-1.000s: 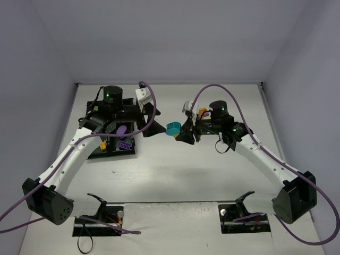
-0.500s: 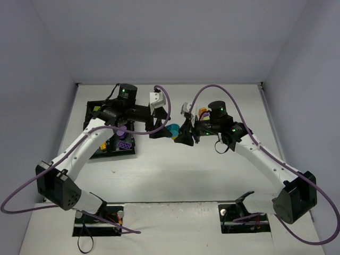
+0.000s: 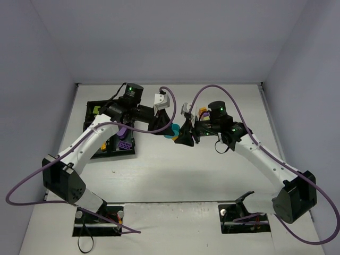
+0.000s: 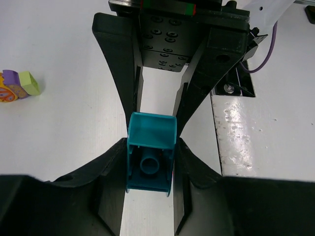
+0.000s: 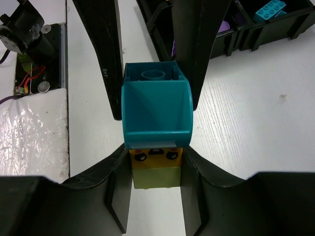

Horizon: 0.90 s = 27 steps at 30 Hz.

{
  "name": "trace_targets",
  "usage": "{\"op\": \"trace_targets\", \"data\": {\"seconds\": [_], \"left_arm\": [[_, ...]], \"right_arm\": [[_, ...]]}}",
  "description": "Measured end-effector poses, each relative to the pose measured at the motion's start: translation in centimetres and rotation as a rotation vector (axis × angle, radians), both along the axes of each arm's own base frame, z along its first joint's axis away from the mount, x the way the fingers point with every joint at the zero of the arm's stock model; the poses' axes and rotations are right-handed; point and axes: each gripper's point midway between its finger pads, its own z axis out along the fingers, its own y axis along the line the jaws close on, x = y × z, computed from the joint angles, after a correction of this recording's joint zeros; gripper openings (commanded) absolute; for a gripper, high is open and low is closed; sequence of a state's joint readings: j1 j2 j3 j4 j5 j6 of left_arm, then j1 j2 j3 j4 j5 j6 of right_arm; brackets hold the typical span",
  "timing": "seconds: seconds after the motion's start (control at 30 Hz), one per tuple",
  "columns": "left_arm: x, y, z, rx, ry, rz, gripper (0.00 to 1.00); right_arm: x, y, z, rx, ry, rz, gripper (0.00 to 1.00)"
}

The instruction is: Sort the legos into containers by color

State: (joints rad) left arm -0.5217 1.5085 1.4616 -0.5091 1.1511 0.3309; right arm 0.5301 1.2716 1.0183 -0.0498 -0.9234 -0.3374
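Observation:
I will swing my left gripper to the left in the top view, turn it outward and let go over the container section with matching cyan on that side.
At mid-table the two grippers meet tip to tip. My right gripper [image 5: 156,152] is shut on a stack: a yellow-green brick [image 5: 156,177], an orange brick with a face [image 5: 156,156] and a cyan brick [image 5: 156,108] at the outer end. My left gripper [image 4: 151,145] has its fingers against both sides of that cyan brick [image 4: 150,157], facing the right gripper's fingers [image 4: 123,69]. From above, the cyan brick [image 3: 171,131] shows between the left gripper [image 3: 168,127] and the right gripper [image 3: 181,134]. The black tray of containers [image 3: 109,153] lies at the left, under the left arm.
Purple bricks [image 3: 123,144] lie in the tray's near compartment, and a cyan brick [image 5: 269,10] in another. A small cluster of purple, yellow-green and orange bricks [image 4: 19,84] stands on the table behind the right gripper. Purple cables loop over both arms.
The left arm has swung right from over the tray to the held stack. Its jaws have closed from wide open onto the cyan brick. The right arm has stayed still.

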Motion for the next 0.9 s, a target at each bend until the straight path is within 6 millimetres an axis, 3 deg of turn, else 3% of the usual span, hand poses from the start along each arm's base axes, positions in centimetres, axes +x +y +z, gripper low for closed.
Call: {"op": "trace_targets", "data": {"seconds": [0.23,0.5,0.67,0.8,0.9], "left_arm": [[0.2,0.1,-0.3,0.017,0.040,-0.009,0.00],[3.3,2.3,0.2,0.020,0.058,0.088,0.00],[9.7,6.9,-0.2,0.065,0.033,0.376,0.00],[16.9,12.9,-2.0,0.188,-0.014,0.761,0.00],[21.3,16.4,-3.9,0.273,-0.020,0.982,0.07]], "right_arm": [[-0.1,0.0,-0.6,-0.007,0.003,0.002,0.00],[0.1,-1.0,-4.5,-0.093,0.039,-0.053,0.00],[0.7,-1.8,-5.9,-0.140,0.040,-0.109,0.00],[1.4,-2.2,-6.2,-0.164,0.026,-0.150,0.00],[1.8,-2.5,-6.3,-0.178,0.018,-0.175,0.00]]}}
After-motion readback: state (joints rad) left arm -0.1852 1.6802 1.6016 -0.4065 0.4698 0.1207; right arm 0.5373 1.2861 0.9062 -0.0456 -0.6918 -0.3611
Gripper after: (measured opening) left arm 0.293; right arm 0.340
